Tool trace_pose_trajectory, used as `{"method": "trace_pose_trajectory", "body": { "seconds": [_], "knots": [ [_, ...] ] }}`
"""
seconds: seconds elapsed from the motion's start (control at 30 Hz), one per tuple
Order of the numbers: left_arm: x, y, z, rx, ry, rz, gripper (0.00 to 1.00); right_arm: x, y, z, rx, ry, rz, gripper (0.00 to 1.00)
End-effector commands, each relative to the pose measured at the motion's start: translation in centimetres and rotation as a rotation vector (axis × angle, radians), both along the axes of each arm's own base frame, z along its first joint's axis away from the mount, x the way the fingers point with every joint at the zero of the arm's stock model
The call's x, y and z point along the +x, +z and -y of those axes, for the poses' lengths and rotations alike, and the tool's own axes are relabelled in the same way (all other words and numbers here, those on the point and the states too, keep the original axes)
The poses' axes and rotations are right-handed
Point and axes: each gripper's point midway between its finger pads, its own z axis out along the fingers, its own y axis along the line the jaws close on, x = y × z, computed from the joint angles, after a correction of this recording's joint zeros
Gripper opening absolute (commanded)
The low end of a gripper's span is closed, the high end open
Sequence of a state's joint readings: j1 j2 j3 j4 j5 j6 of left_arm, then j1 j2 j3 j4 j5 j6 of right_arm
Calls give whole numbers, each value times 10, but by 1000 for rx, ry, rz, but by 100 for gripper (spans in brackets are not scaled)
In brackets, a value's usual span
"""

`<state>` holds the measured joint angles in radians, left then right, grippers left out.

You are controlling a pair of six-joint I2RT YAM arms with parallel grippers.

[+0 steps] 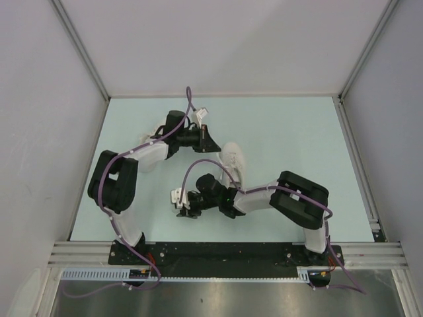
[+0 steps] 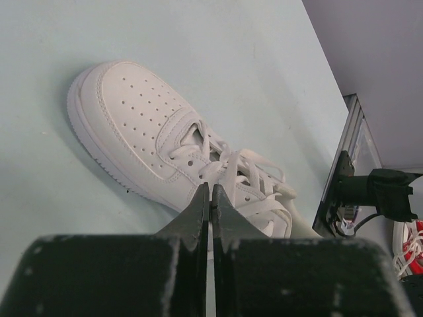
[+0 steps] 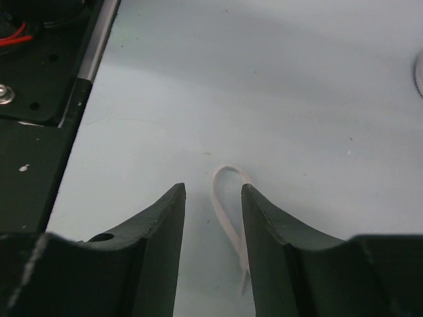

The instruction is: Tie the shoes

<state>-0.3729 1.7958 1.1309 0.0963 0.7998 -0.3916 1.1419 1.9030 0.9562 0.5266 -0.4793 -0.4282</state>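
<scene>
Next, the right gripper moves down onto the loose lace loop's part nearer the base plate and closes on it, since that part lies between its open fingers.
One white sneaker [image 1: 233, 160] lies on the pale table, its toe to the upper left in the left wrist view [image 2: 135, 122], its laces [image 2: 241, 175] loose and tangled. The other shoe is partly hidden beneath my left arm. My left gripper [image 1: 215, 146] sits just beside the sneaker; its tips [image 2: 210, 190] are shut low over the shoe's side, with a thin pale strip, apparently a lace, pinched between them. My right gripper [image 1: 184, 209] is nearer the front, left of the shoe. It is open [image 3: 213, 191], and a loose lace loop [image 3: 226, 198] lies flat on the table between the fingers, untouched.
Grey walls enclose the table on three sides. A black base plate [image 1: 218, 251] runs along the front edge, also at the left in the right wrist view [image 3: 33, 99]. A metal rail and black bracket [image 2: 367, 191] stand at the table's right side.
</scene>
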Motion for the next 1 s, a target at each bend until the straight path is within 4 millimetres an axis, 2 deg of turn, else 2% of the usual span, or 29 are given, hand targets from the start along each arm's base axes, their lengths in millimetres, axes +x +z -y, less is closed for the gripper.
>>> {"method": "trace_pose_trajectory", "body": {
  "seconds": [0.0, 0.3, 0.4, 0.5, 0.53, 0.63, 0.67, 0.7, 0.73, 0.77, 0.83, 0.87, 0.97],
  "knots": [
    [1, 6, -1, -28, -25, 44, 0, 13, 3, -21, 49, 13, 73, 45],
    [2, 0, -6, -25, -20, 30, 0, 3, -35, -15, -48, 63, 80, 39],
    [1, 1, -6, -26, -21, 27, 0, 3, -41, -14, -68, 50, 76, 31],
    [1, -1, -6, -20, -21, 24, 0, 3, -42, -9, -92, 41, 62, 15],
    [2, -2, -6, -16, -22, 25, 0, 4, -31, -9, -77, 38, 64, 0],
    [3, 0, -7, -8, -22, 31, 0, 7, -3, -7, -47, 14, 49, 0],
    [4, 4, -6, -10, -25, 42, 0, 12, 26, -7, 1, -5, 56, 0],
    [5, 7, -6, -9, -24, 53, 0, 14, 44, -5, 30, -30, 32, 0],
    [6, 8, -6, -3, -25, 59, 0, 24, 62, 0, 59, -62, 22, 0],
    [8, 16, -6, -6, -25, 75, 0, 27, 99, 6, 125, -77, 34, 0],
    [9, 23, -6, 0, -32, 88, 0, 39, 127, 21, 156, -121, 15, 0],
    [13, 36, -5, -3, -32, 118, 0, 39, 160, 32, 210, -133, 34, 0],
    [15, 53, -6, 18, -42, 161, 0, 58, 181, 66, 199, -218, -6, 0]
  ]
}}
